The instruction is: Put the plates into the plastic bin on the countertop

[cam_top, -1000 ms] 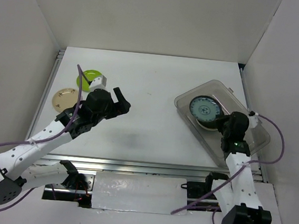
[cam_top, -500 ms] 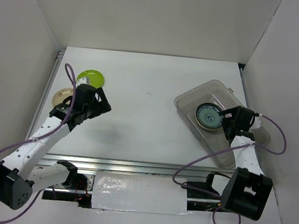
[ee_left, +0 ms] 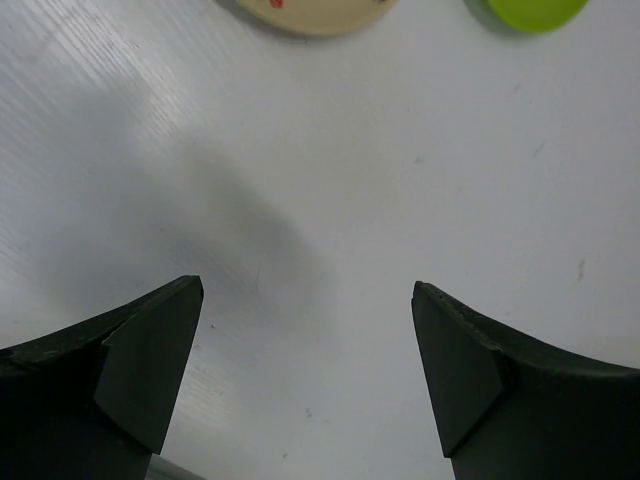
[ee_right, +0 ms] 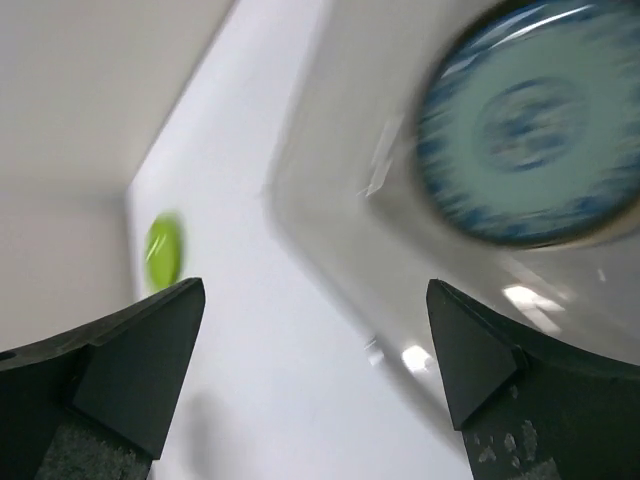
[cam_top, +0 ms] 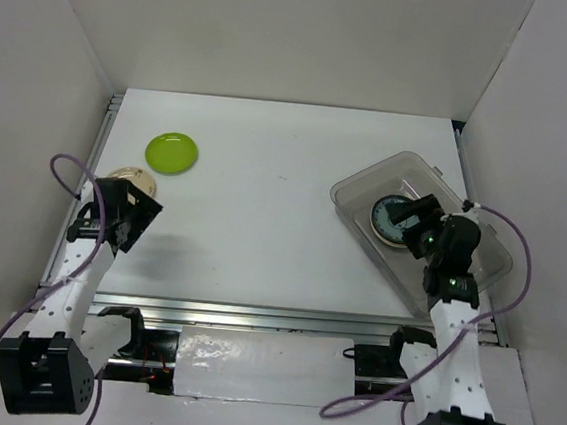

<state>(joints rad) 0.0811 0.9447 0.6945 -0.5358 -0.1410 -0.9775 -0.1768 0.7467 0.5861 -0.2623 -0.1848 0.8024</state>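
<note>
The cream plate is to the left in the top view, so my left gripper will move left toward it. Then my left gripper will lower onto its near rim [cam_top: 151, 193] [ee_left: 318, 27].
A lime green plate [cam_top: 172, 152] lies at the back left of the white countertop [cam_top: 283, 213]. A cream plate [cam_top: 128, 174] sits just in front of it, partly covered by my left gripper [cam_top: 135, 208]. That gripper is open and empty above bare tabletop. Its wrist view has the cream plate [ee_left: 320, 14] and the green plate [ee_left: 530, 10] at the top edge beyond the left gripper [ee_left: 308, 288]. The clear plastic bin [cam_top: 482, 262] stands at the right with a blue-grey patterned plate [cam_top: 392, 217] inside. My right gripper [cam_top: 416, 226] hovers open over the bin's near side, beside the plate [ee_right: 530, 150]; nothing is between the jaws of the right gripper [ee_right: 315, 288].
White panels wall the table on the left, back and right. A metal rail [cam_top: 284, 316] runs along the front edge. In the blurred right wrist view the bin's wall [ee_right: 330, 200] crosses diagonally, with the green plate [ee_right: 163, 250] far off to the left.
My right gripper opened and let go of the blue-grey plate, which now rests in the bin. The left arm drew back to the left, uncovering the green plate.
</note>
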